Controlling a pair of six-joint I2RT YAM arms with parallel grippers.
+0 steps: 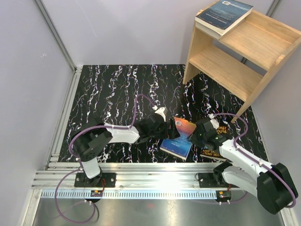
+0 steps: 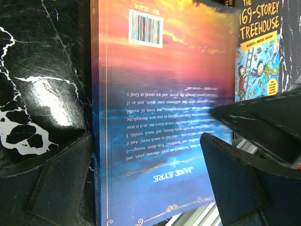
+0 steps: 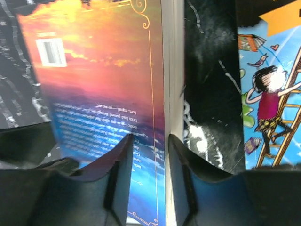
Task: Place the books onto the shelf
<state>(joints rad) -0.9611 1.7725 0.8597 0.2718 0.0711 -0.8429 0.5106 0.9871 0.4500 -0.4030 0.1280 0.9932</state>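
Note:
I will next tilt my right gripper up toward my left gripper to lift pages at the page edge point(image 1: 191, 138) point(image 3: 168, 141). Then I will close on their thick part.
A blue and orange "Jane Eyre" book point(image 1: 176, 137) lies back cover up on the black marbled table. My left gripper point(image 1: 165, 128) is wide open, one finger by the spine, the other over the cover point(image 2: 146, 146). My right gripper point(image 1: 194, 135) stands partly open, straddling this book's page edge point(image 3: 148, 141): one finger over the cover, the other beside the white pages. A "Treehouse" book point(image 1: 220, 130) lies just right of it, partly under the right arm point(image 2: 258, 52) point(image 3: 273, 94). The wooden shelf point(image 1: 235, 70) stands at the back right, with a dark blue-grey book point(image 1: 225, 14) on its top.
Aluminium rails point(image 1: 141, 172) run along the near edge between the arm bases. A metal frame post point(image 1: 56, 33) and pale walls close in the left and back. The shelf's lower tier point(image 1: 225, 70) carries no book.

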